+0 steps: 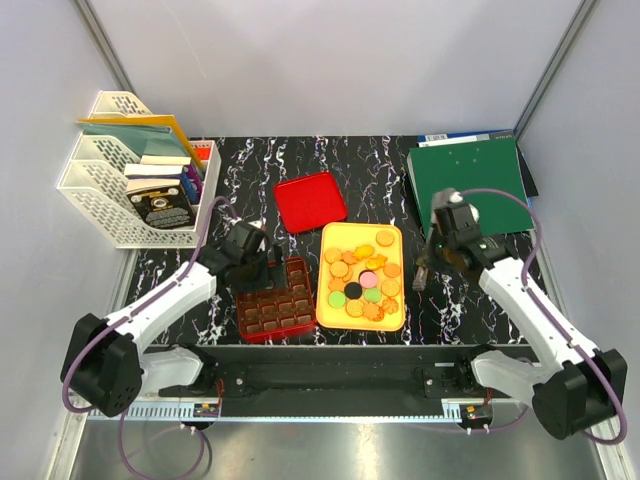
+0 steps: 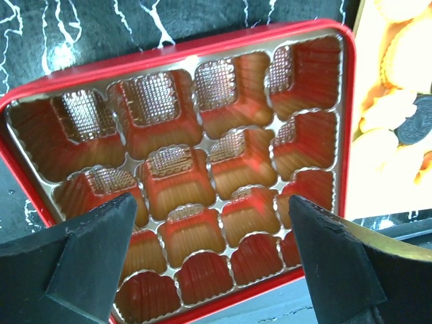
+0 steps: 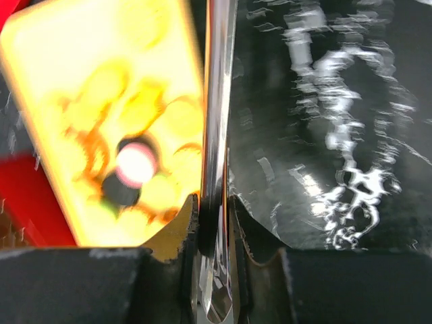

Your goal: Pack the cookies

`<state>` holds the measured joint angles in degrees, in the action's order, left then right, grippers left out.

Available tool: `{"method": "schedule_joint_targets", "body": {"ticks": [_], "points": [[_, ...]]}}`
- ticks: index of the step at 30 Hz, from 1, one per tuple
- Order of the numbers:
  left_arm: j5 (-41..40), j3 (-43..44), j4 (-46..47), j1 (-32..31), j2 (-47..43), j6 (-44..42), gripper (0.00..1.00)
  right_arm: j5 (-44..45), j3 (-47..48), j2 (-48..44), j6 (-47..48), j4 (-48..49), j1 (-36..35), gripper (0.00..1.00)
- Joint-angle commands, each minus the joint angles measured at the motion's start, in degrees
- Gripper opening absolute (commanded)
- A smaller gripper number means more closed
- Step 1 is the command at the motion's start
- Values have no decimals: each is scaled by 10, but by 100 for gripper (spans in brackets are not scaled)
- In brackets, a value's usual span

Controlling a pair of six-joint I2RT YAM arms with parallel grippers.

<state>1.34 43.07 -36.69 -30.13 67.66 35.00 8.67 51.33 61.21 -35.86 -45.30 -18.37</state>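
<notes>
My right gripper shifts toward the yellow tray next, then over the orange cookies along its closer long [image 1: 391, 279] [image 3: 186, 140] edge.
The cookies [image 1: 362, 275], mostly orange with a pink, two green and a black one, lie on the yellow tray [image 1: 330, 232]. The red grid box [image 1: 275, 305] stands just left of the tray, and its cells look empty in the left wrist view [image 2: 175, 121]. My left gripper [image 1: 265, 270] is open and empty, hovering over the box [image 2: 210, 202]. Cookies [image 2: 398, 67] show at that view's right edge. My right gripper [image 1: 422, 272], just right of the tray, is shut on a thin shiny metal tool [image 3: 217, 101]. In the right wrist view the gripper [image 3: 214, 209] has blurred cookies [image 3: 135, 165] to its left.
A red lid [image 1: 310, 200] lies behind the tray. A white file organizer [image 1: 130, 185] with books stands at the back left. A green folder [image 1: 470, 180] lies at the back right. The table is black marble with grey walls around it.
</notes>
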Motion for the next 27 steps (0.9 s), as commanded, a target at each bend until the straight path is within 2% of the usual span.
{"method": "schedule_joint_targets", "body": {"ticks": [1, 5, 8, 13, 15, 16, 17, 20, 24, 27], "points": [[-2, 39, 22, -5, 7, 6, 99, -83, 89, 40, 113, 17, -55, 0], [-4, 49, 22, -8, 6, 13, 99, -51, 140, 89, 141, -8, -95, 1], [-7, 47, 22, -11, 0, 19, 99, -30, 163, 121, 152, -40, -114, 8], [-11, 37, 21, -13, -10, 30, 99, 47, 183, 167, 146, -99, -150, 8], [-12, 33, 19, -12, -12, 35, 99, 53, 175, 162, 142, -94, -153, 14], [-12, 33, 18, -13, -14, 36, 99, 52, 172, 157, 139, -89, -155, 23], [-12, 33, 17, -13, -15, 38, 99, 51, 170, 148, 138, -85, -156, 28], [-26, 33, 11, -14, -17, 40, 99, 51, 164, 125, 137, -72, -157, 38], [-31, 36, 5, -13, -18, 45, 99, 51, 162, 107, 142, -68, -157, 44], [-35, 40, 1, -14, -20, 49, 99, 50, 156, 95, 144, -68, -157, 44]]}}
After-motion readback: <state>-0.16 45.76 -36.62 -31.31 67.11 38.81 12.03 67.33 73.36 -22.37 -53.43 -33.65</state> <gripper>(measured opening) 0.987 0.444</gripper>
